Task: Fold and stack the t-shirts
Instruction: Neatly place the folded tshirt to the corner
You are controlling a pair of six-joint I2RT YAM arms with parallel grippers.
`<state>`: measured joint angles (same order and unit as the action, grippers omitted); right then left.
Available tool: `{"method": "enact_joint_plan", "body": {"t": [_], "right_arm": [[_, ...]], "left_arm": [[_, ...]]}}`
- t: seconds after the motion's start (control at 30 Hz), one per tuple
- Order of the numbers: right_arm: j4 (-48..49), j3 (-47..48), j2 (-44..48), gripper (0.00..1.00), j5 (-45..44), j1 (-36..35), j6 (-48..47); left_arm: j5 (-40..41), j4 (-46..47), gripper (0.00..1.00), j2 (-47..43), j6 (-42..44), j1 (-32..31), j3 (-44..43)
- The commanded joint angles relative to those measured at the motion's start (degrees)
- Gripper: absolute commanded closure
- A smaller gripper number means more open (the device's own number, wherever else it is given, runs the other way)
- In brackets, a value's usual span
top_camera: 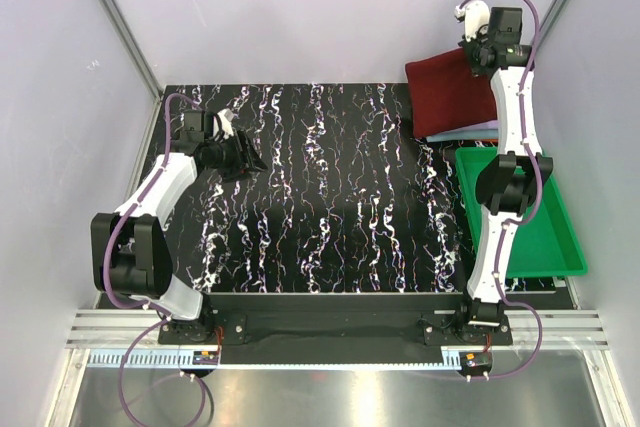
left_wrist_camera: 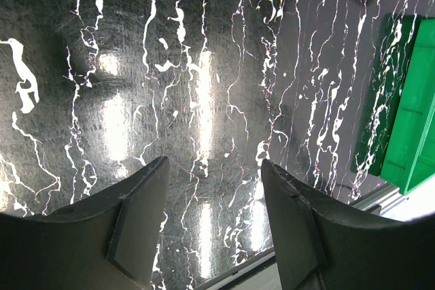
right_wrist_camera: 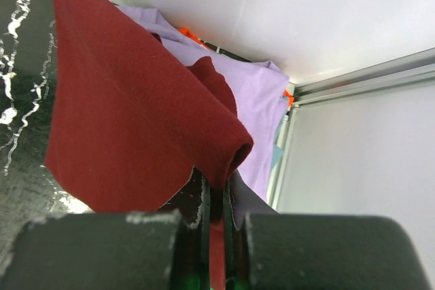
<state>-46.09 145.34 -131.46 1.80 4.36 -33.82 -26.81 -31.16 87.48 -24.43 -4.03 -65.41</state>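
My right gripper shifts to its right in the wrist view next, lowers the maroon edge and releases it, since bare lavender cloth [right_wrist_camera: 259, 89] lies below and that way.
The folded dark maroon t-shirt [top_camera: 447, 93] lies at the far right of the table on top of the lavender one [top_camera: 470, 131]. My right gripper [top_camera: 480, 55] is shut on the maroon shirt's edge. In the right wrist view the maroon cloth [right_wrist_camera: 129, 120] is pinched between the two fingers [right_wrist_camera: 198, 198], with the lavender shirt [right_wrist_camera: 255, 100] beneath and a sliver of grey-blue cloth [right_wrist_camera: 278, 157] beside it. My left gripper [top_camera: 248, 157] is open and empty over the left of the table, and its wrist view shows only the tabletop [left_wrist_camera: 204, 86] between its fingers [left_wrist_camera: 146, 202].
A green plastic tray [top_camera: 550, 237] stands at the right, near side of the shirt stack, also visible in the left wrist view [left_wrist_camera: 414, 113]. White walls and metal frame posts enclose the table. The black marbled tabletop [top_camera: 330, 197] spans the middle.
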Motion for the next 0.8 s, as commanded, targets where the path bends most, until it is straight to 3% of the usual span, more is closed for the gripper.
{"method": "enact_joint_plan", "body": {"t": [0.0, 0.43, 0.77], "right_arm": [[4.34, 1.27, 1.29, 1.0, 2.5, 0.3, 1.83], [3.02, -4.36, 6.21, 1.0, 1.19, 0.3, 2.1], [2.14, -1.3, 6.48, 1.0, 1.28, 1.09, 2.45]], "left_arm": [[-1.23, 1.97, 0.38, -1.61, 0.61, -0.1, -0.33], [-2.02, 2.5, 0.38, -2.14, 0.08, -0.1, -0.16], [-2.99, 3.47, 0.37, -2.14, -0.53, -0.1, 0.02]]}}
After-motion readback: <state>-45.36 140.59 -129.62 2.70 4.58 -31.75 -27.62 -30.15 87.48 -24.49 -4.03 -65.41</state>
